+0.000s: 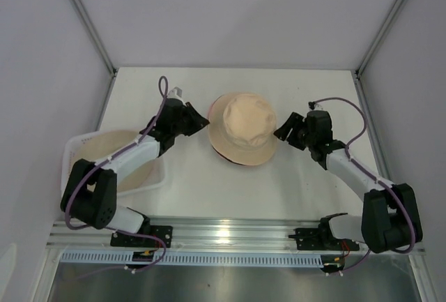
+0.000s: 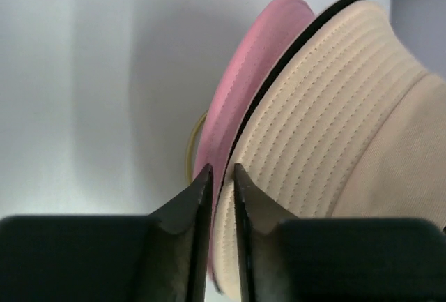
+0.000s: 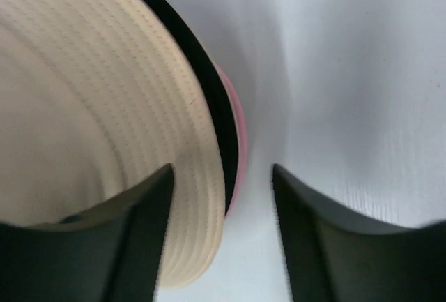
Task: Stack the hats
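Note:
My left gripper is at the stack and needs to go up off it next, over the white basket and down onto the far edge of the tan hat still there.
A beige hat lies on top of a stack in the middle of the table. Under it show the edge of a black hat and the brim of a pink hat. My left gripper is at the stack's left brim. Its fingers stand slightly apart, open, with the beige brim edge loosely between them. My right gripper is at the right brim, open wide. The beige brim lies against its left finger, with the black and pink edges in the gap.
A white basket stands at the left near the left arm, with another tan hat lying in it. White walls close off the table at the back and sides. A metal rail with the arm bases runs along the near edge.

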Tool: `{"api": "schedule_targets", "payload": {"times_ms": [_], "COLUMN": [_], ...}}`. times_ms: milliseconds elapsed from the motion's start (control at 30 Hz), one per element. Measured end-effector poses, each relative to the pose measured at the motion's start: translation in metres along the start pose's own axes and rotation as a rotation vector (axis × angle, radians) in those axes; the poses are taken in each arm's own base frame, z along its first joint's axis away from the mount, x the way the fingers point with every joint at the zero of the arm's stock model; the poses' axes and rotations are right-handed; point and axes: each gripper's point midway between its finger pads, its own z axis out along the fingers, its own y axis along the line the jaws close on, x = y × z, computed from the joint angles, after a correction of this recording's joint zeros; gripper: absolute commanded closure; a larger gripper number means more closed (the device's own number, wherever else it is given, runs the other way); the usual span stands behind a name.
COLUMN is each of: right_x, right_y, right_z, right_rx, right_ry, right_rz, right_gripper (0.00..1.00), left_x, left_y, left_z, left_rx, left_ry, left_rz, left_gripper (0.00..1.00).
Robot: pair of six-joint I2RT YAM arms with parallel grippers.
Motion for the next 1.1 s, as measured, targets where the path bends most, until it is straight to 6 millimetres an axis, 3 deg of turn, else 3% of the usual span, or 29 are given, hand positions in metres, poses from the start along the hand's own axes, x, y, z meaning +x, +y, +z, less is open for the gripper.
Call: {"api": "schedule_targets", "payload": {"times_ms": [33, 67, 133, 167, 200, 300, 400, 500, 567, 633, 733, 967, 1100], "right_x": [-0.002, -0.008, -0.029, -0.043, -0.06, -0.112, -0.15, -0.158, -0.153, -0.146, -0.135, -0.121, -0.121], "right_y": [0.001, 0.005, 0.018, 0.027, 0.037, 0.06, 0.076, 0.086, 0.089, 0.093, 0.096, 0.09, 0.087], "right_z": [-0.005, -0.011, -0.027, -0.037, -0.048, -0.089, -0.128, -0.155, -0.163, -0.164, -0.157, -0.131, -0.13], "right_rx": [0.007, 0.012, 0.003, -0.008, -0.021, -0.043, -0.048, -0.071, -0.092, -0.123, -0.163, -0.156, -0.147], "right_ry": [0.002, -0.006, -0.043, -0.074, -0.111, -0.232, -0.344, -0.401, -0.402, -0.38, -0.326, -0.229, -0.224], "right_rz": [-0.016, -0.033, -0.063, -0.08, -0.092, -0.126, -0.168, -0.206, -0.22, -0.23, -0.245, -0.256, -0.263], "right_gripper": [0.29, 0.18, 0.12, 0.07, 0.05, 0.0, 0.01, 0.01, 0.01, 0.0, 0.0, 0.01, 0.01], "left_x": [-0.001, -0.004, -0.013, -0.022, -0.034, -0.071, -0.12, -0.16, -0.171, -0.174, -0.158, -0.102, -0.082], "left_y": [0.001, 0.001, -0.004, -0.01, -0.018, -0.038, -0.037, 0.005, 0.045, 0.081, 0.117, 0.183, 0.191], "left_z": [-0.005, -0.012, -0.026, -0.034, -0.044, -0.082, -0.136, -0.193, -0.222, -0.238, -0.228, -0.155, -0.136], "left_rx": [-0.016, -0.03, -0.045, -0.045, -0.044, -0.05, -0.13, -0.312, -0.459, -0.582, -0.694, -0.869, -0.901], "left_ry": [0.001, 0.001, -0.009, -0.029, -0.059, -0.17, -0.346, -0.533, -0.598, -0.628, -0.551, -0.218, -0.136], "left_rz": [0.015, 0.041, 0.081, 0.099, 0.12, 0.147, 0.129, 0.058, 0.004, -0.042, -0.066, -0.107, -0.111], "left_gripper": [0.6, 0.41, 0.25, 0.09, 0.01, 0.0, 0.0, 0.01, 0.01, 0.01, 0.0, 0.07, 0.11]}}
